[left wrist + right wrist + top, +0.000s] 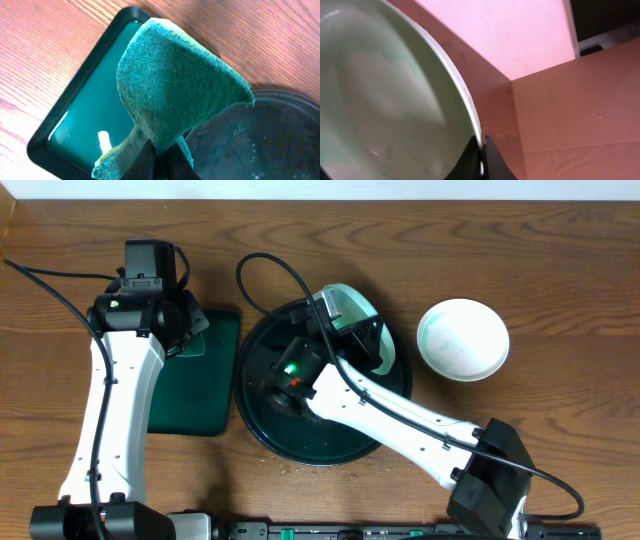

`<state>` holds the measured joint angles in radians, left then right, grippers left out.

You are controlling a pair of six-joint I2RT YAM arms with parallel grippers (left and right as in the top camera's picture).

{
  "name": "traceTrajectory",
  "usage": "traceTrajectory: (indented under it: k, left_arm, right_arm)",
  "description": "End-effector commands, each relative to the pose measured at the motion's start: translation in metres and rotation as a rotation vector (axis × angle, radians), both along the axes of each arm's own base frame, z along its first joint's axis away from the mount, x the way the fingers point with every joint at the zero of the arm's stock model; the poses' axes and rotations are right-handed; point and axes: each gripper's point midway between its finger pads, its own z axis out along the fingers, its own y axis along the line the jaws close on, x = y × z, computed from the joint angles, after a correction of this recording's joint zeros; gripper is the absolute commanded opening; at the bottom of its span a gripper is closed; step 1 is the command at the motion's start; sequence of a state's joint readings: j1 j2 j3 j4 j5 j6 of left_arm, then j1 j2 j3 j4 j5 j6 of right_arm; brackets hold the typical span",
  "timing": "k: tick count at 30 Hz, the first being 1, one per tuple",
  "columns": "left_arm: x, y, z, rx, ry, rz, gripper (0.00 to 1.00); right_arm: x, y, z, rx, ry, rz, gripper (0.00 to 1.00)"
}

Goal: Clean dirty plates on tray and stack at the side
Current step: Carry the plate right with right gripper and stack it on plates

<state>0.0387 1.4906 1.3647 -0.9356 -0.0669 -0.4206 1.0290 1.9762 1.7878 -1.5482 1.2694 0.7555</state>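
The turquoise plate swings to the right in the overhead view with my right gripper next. It turns flat and goes down onto the white plate, since that lies at the side.
My right gripper (482, 145) is shut on the rim of a pale turquoise plate (385, 100). It holds the plate (352, 308) tilted up on edge over the back of the round black tray (330, 442). A second plate (463, 338), white with faint turquoise smears, lies flat on the table to the right of the tray. My left gripper (161, 152) is shut on a dark green sponge (175, 85). It hangs over the back end of the rectangular green tray (95, 105), beside the black tray's rim (260, 135). Any other plate is hidden.
The rectangular green tray (195, 390) is empty and lies just left of the black tray. The right arm (400, 415) stretches across the black tray from the front right. A black cable (265, 265) loops behind the tray.
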Motion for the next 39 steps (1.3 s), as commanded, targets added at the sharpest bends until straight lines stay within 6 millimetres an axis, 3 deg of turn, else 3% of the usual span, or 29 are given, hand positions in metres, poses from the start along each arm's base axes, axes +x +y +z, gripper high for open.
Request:
traceTrajectory:
  k: [1,5,7,9,10,12,15,19,22,25,29,34,36,37,39]
  left_arm:
    - [-0.002,0.005,-0.005,0.023,0.017,0.003,0.07]
    - [-0.002,0.005,-0.005,0.022,0.016,0.008,0.07]
    - [-0.002,0.005,-0.005,0.015,0.014,0.023,0.07]
    - [-0.002,0.005,-0.005,0.009,0.012,0.035,0.07]
    - [-0.002,0.005,-0.005,0.009,0.011,0.037,0.07]
    - [-0.002,0.005,-0.005,0.009,0.012,0.037,0.07]
    - [-0.003,0.005,-0.006,0.009,0.016,0.037,0.07]
    - [-0.003,0.005,-0.006,0.009,0.016,0.037,0.07]
    - [-0.003,0.005,-0.006,0.009,0.016,0.037,0.07]
    - [-0.003,0.006,-0.006,0.011,0.015,0.038,0.07]
    - [-0.003,0.006,-0.006,0.011,0.016,0.038,0.07]
    - [-0.004,0.006,-0.007,0.011,0.020,0.038,0.07]
    - [-0.004,0.006,-0.008,0.011,0.021,0.038,0.07]
    - [-0.004,0.006,-0.008,0.011,0.023,0.038,0.07]
    - [-0.004,0.006,-0.008,0.011,0.024,0.038,0.07]
  right_arm:
    - [0.003,-0.005,0.025,0.037,-0.135,-0.009,0.01]
    - [0.008,-0.011,0.017,0.091,-0.123,-0.047,0.01]
    - [0.013,-0.016,0.002,0.134,-0.044,-0.081,0.01]
    - [0.020,-0.012,-0.029,0.168,0.169,-0.056,0.01]
    - [0.022,0.005,-0.064,0.248,0.429,0.042,0.01]
    - [0.019,0.022,-0.089,0.425,0.618,0.107,0.01]
    - [0.019,0.035,-0.095,0.622,0.751,0.172,0.01]
    - [0.029,0.032,-0.078,0.873,0.816,0.220,0.01]
    - [0.046,0.003,-0.056,1.016,0.778,0.187,0.01]
    - [0.069,-0.062,-0.039,1.073,0.650,0.042,0.01]
    - [0.089,-0.157,-0.038,1.001,0.486,-0.205,0.01]
    - [0.090,-0.233,-0.073,1.013,0.455,-0.410,0.01]
    - [0.085,-0.253,-0.093,1.028,0.455,-0.481,0.01]
    - [0.078,-0.264,-0.113,1.046,0.463,-0.523,0.01]
    - [0.072,-0.273,-0.131,1.058,0.468,-0.555,0.01]
